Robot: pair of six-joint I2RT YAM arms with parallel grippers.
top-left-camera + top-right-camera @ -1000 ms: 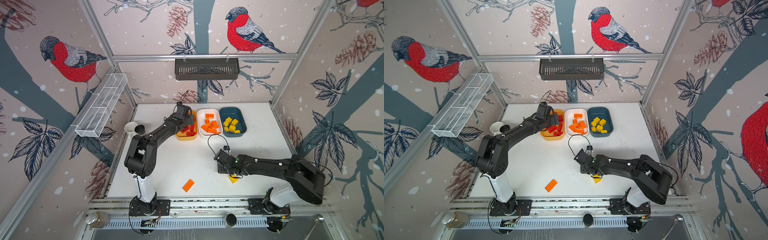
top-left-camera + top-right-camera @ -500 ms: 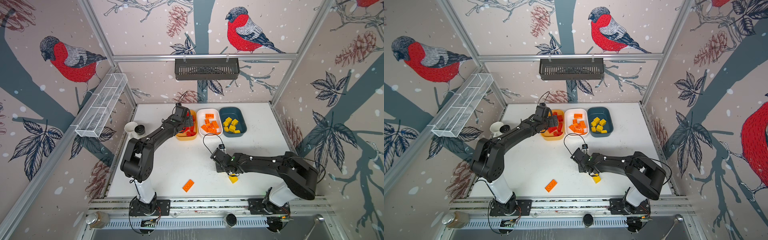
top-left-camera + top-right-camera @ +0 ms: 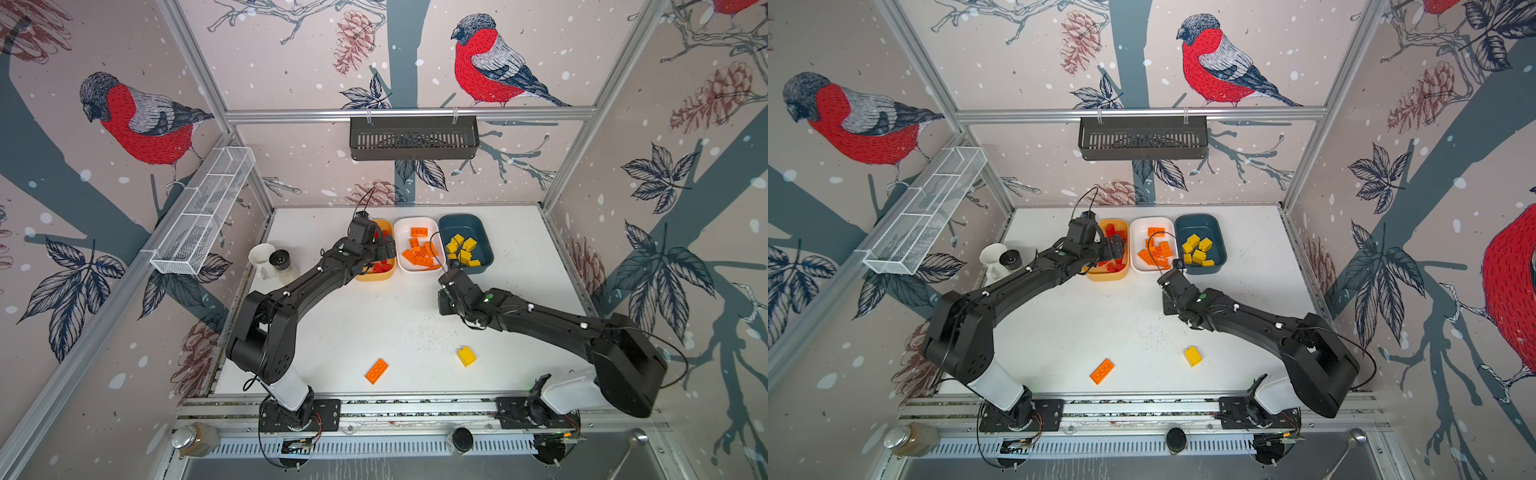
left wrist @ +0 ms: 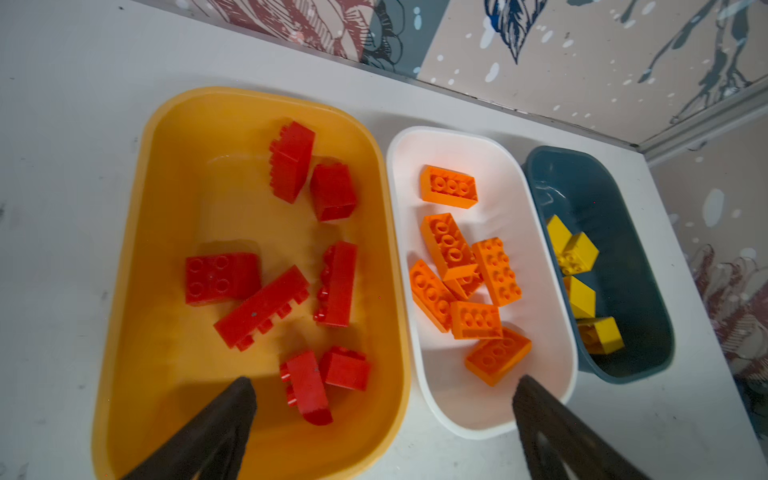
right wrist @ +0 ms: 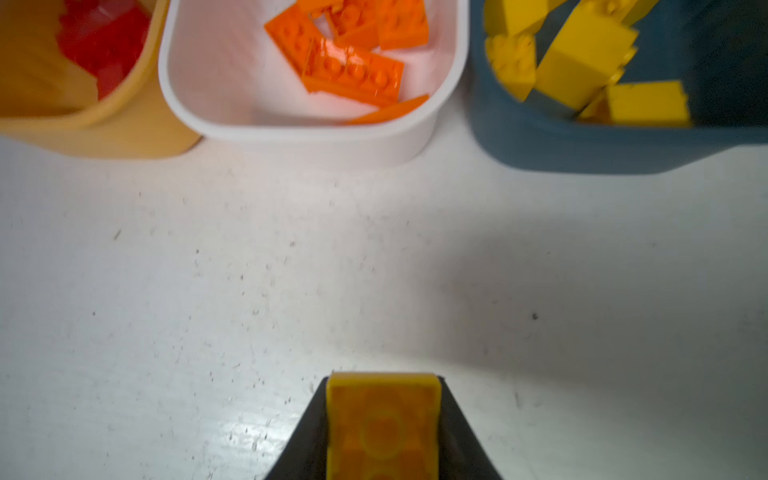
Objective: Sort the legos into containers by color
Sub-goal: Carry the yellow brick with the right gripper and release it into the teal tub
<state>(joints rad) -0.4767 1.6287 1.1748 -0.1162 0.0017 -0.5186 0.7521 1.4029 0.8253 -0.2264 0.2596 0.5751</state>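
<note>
My right gripper will move outward and over the teal container's bare far end [image 3: 461, 224] to let go of the yellow lego, because that container already has yellow legos in it.
My left gripper [image 4: 384, 380] hangs open and empty over the yellow-orange container [image 4: 166, 208], which holds several red legos [image 4: 262, 305]; in a top view it [image 3: 384, 249] sits above that tub. The white container [image 4: 457, 399] holds orange legos [image 4: 473, 320]. The teal container [image 4: 631, 291] holds yellow legos [image 4: 579, 253]. My right gripper [image 5: 383, 382] is shut on a yellow lego [image 5: 382, 424], just in front of the containers [image 3: 451, 286]; the held lego is hidden in both top views. An orange plate [image 3: 376, 370] and a yellow block [image 3: 466, 356] lie loose near the table's front.
A white cup [image 3: 261, 254] and a dark-lidded jar [image 3: 281, 261] stand at the table's left edge. A white wire basket [image 3: 203, 212] hangs on the left wall and a black slotted basket [image 3: 413, 137] on the back wall.
The right gripper closed on a yellow lego and moved from the front middle toward the containers. The left gripper stayed open over the yellow-orange container.
</note>
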